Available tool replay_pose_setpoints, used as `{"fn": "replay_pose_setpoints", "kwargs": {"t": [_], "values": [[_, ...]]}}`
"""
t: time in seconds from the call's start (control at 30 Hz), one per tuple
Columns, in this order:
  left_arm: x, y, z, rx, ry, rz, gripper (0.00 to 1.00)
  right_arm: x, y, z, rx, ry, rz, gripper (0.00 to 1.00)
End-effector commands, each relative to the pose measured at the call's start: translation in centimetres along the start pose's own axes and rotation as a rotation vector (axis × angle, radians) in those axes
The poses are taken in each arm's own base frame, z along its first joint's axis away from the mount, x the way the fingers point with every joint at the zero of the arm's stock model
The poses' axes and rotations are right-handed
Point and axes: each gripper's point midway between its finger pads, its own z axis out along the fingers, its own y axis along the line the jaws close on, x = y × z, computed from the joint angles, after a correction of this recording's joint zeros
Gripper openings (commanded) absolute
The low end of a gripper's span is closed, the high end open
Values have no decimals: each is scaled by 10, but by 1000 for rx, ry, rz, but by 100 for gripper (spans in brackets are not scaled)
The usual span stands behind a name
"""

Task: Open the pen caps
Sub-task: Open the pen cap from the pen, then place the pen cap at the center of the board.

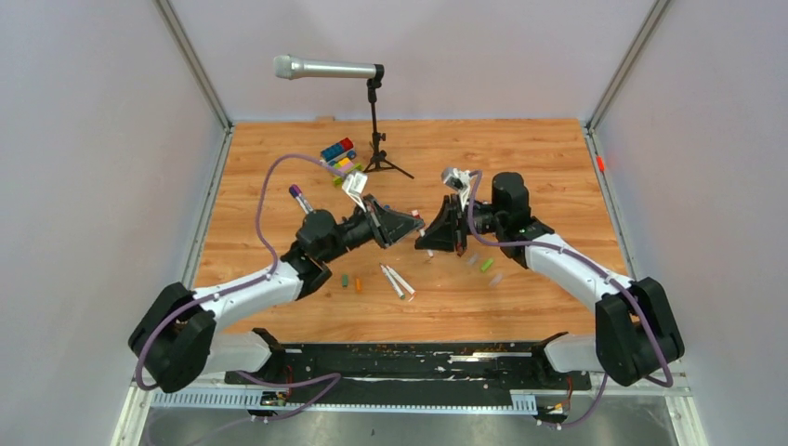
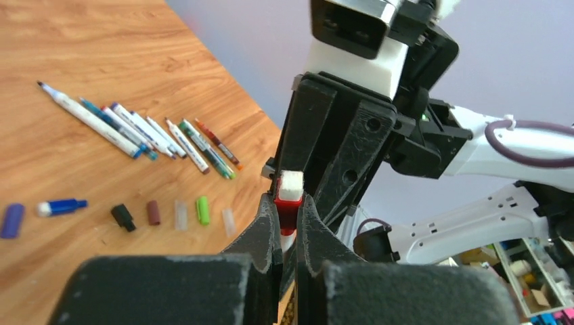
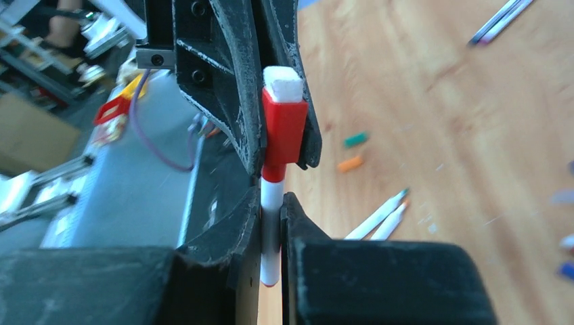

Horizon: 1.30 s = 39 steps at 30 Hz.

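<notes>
Next, my left gripper pulls the red cap off and moves back and down to release it near the orange cap, since a loose green cap already lies there too.
Both grippers meet above the middle of the table on one red pen (image 1: 426,229). My left gripper (image 2: 289,208) is shut on its red cap (image 2: 287,205), which has a white end. In the right wrist view the red cap (image 3: 284,132) sits between the left gripper's fingers (image 3: 230,81), still on the pen. My right gripper (image 3: 272,202) is shut on the white barrel (image 3: 271,233) just below the cap. In the top view the left gripper (image 1: 415,226) and right gripper (image 1: 433,232) are tip to tip.
A row of uncapped pens (image 2: 135,128) and several loose caps (image 2: 154,212) lie on the wood. Two white pens (image 1: 398,281) lie near the front, with green and orange caps (image 1: 351,281) beside them. A microphone on its stand (image 1: 374,130) and toy blocks (image 1: 339,155) are at the back.
</notes>
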Motion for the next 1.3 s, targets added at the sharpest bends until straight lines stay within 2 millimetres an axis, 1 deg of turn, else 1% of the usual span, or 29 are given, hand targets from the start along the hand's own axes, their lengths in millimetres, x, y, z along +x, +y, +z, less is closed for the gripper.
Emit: {"fn": "replay_pose_setpoints", "kwargs": {"t": [0.0, 0.03, 0.07, 0.13, 0.2, 0.3, 0.37, 0.4, 0.47, 0.53, 0.6, 0.73, 0.8, 0.9, 1.0, 1.07, 1.13, 1.27], "values": [[-241, -42, -43, -68, -671, 282, 0, 37, 36, 4, -174, 95, 120, 0], [-250, -44, -48, -86, -689, 301, 0, 37, 35, 4, -171, 94, 122, 0], [-254, -44, -51, -104, -697, 314, 0, 37, 35, 3, -167, 93, 121, 0], [-256, -45, -59, -114, -721, 313, 0, 36, 35, 3, -161, 90, 115, 0], [-257, -41, -71, -130, -776, 278, 0, 35, 36, 3, -155, 85, 106, 0], [-252, -44, -79, -113, -789, 262, 0, 32, 30, 4, -120, 77, 78, 0], [-244, -45, -79, -100, -753, 259, 0, 31, 18, 4, -53, 85, 35, 0], [-236, -41, -78, -107, -719, 251, 0, 33, 9, 3, -3, 101, 15, 0], [-212, -27, -76, -149, -620, 218, 0, 39, -9, 0, 92, 127, 0, 0], [-181, -4, -77, -226, -493, 161, 0, 45, -22, -1, 155, 142, 7, 5], [-144, 20, -82, -303, -366, 100, 0, 50, -33, -1, 205, 152, 25, 11], [-71, 68, -105, -481, -158, -54, 0, 62, -53, 2, 297, 193, 70, 13], [-41, 80, -114, -506, -68, -92, 0, 69, -62, 5, 349, 219, 87, 13], [-3, 101, -131, -598, 51, -144, 0, 81, -77, 10, 434, 263, 116, 15], [31, 116, -146, -688, 156, -175, 0, 96, -91, 15, 501, 321, 149, 18], [48, 121, -152, -733, 211, -174, 0, 102, -98, 17, 528, 341, 200, 19], [62, 124, -155, -772, 255, -167, 0, 105, -107, 19, 548, 369, 227, 20], [86, 128, -154, -816, 320, -162, 0, 116, -113, 23, 547, 416, 271, 22]]}}
